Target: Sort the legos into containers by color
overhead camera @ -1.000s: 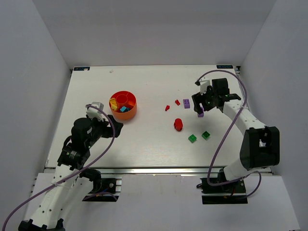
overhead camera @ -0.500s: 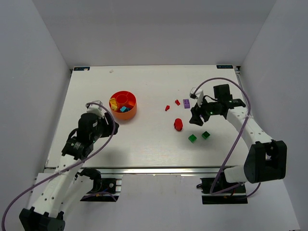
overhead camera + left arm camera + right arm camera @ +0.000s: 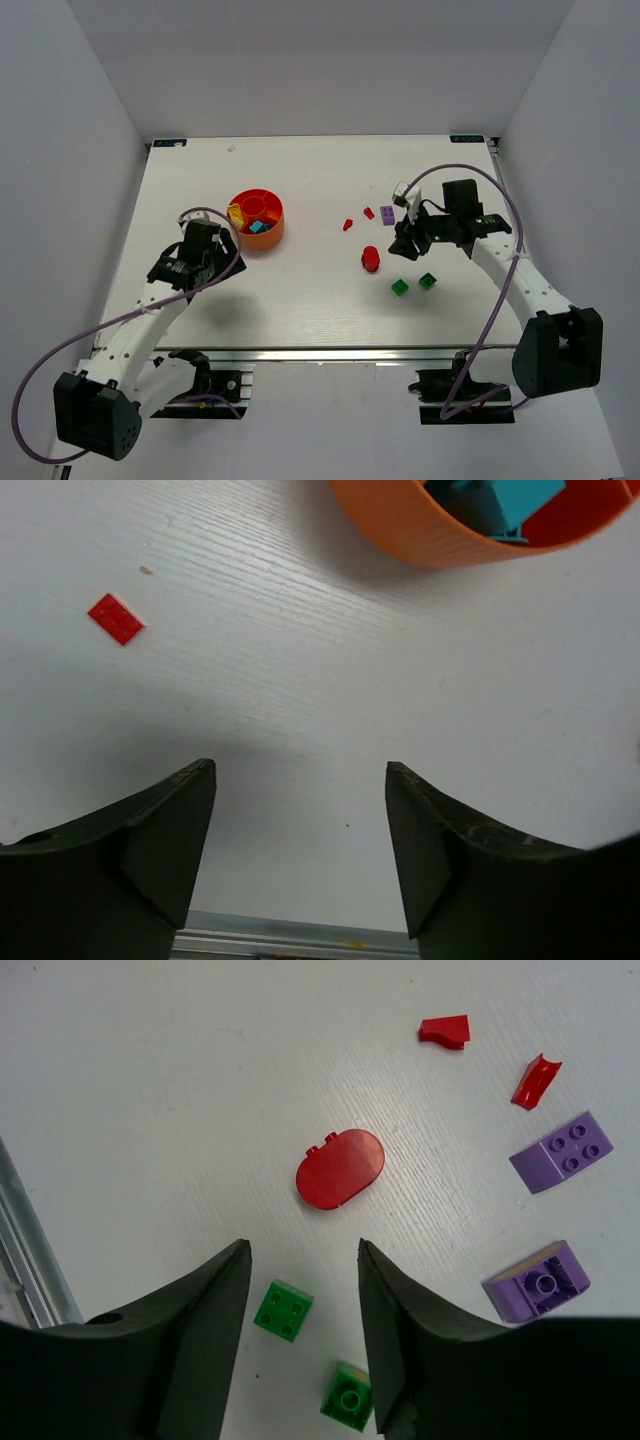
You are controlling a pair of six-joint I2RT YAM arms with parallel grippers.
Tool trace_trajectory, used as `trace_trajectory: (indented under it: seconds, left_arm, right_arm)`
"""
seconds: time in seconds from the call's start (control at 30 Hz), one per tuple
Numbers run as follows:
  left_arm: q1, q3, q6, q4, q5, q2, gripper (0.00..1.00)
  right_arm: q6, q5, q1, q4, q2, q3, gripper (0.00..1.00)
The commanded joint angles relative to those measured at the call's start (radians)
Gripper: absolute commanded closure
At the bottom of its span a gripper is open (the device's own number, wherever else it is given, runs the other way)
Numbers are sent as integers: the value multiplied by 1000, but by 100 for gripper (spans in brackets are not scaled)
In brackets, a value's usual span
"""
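The small red brick (image 3: 116,618) lies below my left gripper and toward the left in its wrist view. My left gripper should shift, turn and move down onto it.
The round orange dish (image 3: 270,240) holds a yellow piece (image 3: 236,215) and a teal piece (image 3: 257,227). My left gripper (image 3: 200,252) is open and empty, just left of the dish. In its wrist view (image 3: 298,770) the dish rim (image 3: 430,530) and a small red brick (image 3: 116,618) lie ahead. My right gripper (image 3: 405,246) is open and empty. In its wrist view (image 3: 302,1250) it hangs above two green bricks (image 3: 283,1311) (image 3: 348,1396). A red oval piece (image 3: 340,1168) lies ahead, and a purple piece (image 3: 535,1282) beside the right finger.
On the table right of the middle lie the red oval (image 3: 370,259), two green bricks (image 3: 400,287) (image 3: 428,281), two small red pieces (image 3: 348,224) (image 3: 368,212) and two purple bricks (image 3: 388,215). White walls stand round the table on three sides.
My right gripper has moved down and left, toward the green bricks. My left arm has stretched out, and its gripper has shifted up and left beside the dish.
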Motion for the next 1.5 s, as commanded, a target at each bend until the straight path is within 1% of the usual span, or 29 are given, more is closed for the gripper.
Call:
trace_trajectory:
  seconds: [0.0, 0.03, 0.07, 0.1, 0.17, 0.2, 0.23, 0.3, 0.37, 0.43, 0.47, 0.53, 0.6, 0.7, 0.87, 1.13, 1.47]
  left_arm:
    - [22, 76, -97, -92, -111, 42, 19]
    - [22, 88, -113, -103, -131, 65, 16]
    - [46, 91, -117, -112, -139, 73, 16]
    - [55, 92, -117, -107, -128, 79, 16]
    - [86, 90, -120, -92, -91, 99, 16]
    - [97, 90, -122, -85, -82, 108, 16]
    - [109, 90, -131, -83, -80, 122, 17]
    - [149, 87, -134, -65, -58, 170, 19]
    - [175, 85, -142, -46, -45, 223, 22]
    - [213, 90, -148, -42, -38, 257, 26]
    - [222, 93, -150, -31, -34, 272, 28]
    - [252, 101, -150, -17, -13, 311, 29]
    - [268, 117, -151, -11, -5, 353, 30]
    - [292, 141, -153, -26, -7, 424, 30]
    - [341, 148, -143, 6, 28, 487, 30]
    - [376, 161, -133, 21, 38, 535, 34]
    - [404, 188, -133, 31, 62, 624, 44]
  right_arm:
    - [146, -15, -4, 89, 4, 4, 49]
    - [171, -23, -2, 80, 9, 14, 51]
    - [203, -47, -2, 75, 13, 42, 52]
    - [234, -67, -4, 70, 12, 54, 52]
    - [358, -128, 1, 81, 6, 74, 52]
    - [405, -162, 1, 111, -4, 73, 52]
    - [491, -214, 3, 133, -8, 68, 52]
    - [542, -244, 4, 187, -28, 29, 52]
    - [567, -226, 1, 254, -37, -8, 52]
    - [553, -204, -5, 242, -47, -41, 52]
    - [521, -201, -5, 230, -53, -42, 52]
    - [513, -187, -8, 242, -80, -74, 52]
    - [516, -175, -8, 276, -106, -100, 52]
    - [496, -161, -11, 271, -111, -90, 52]
    - [490, -155, -19, 277, -113, -99, 52]
    - [484, -158, -45, 276, -111, -102, 52]
    - [483, -167, -70, 276, -114, -107, 52]
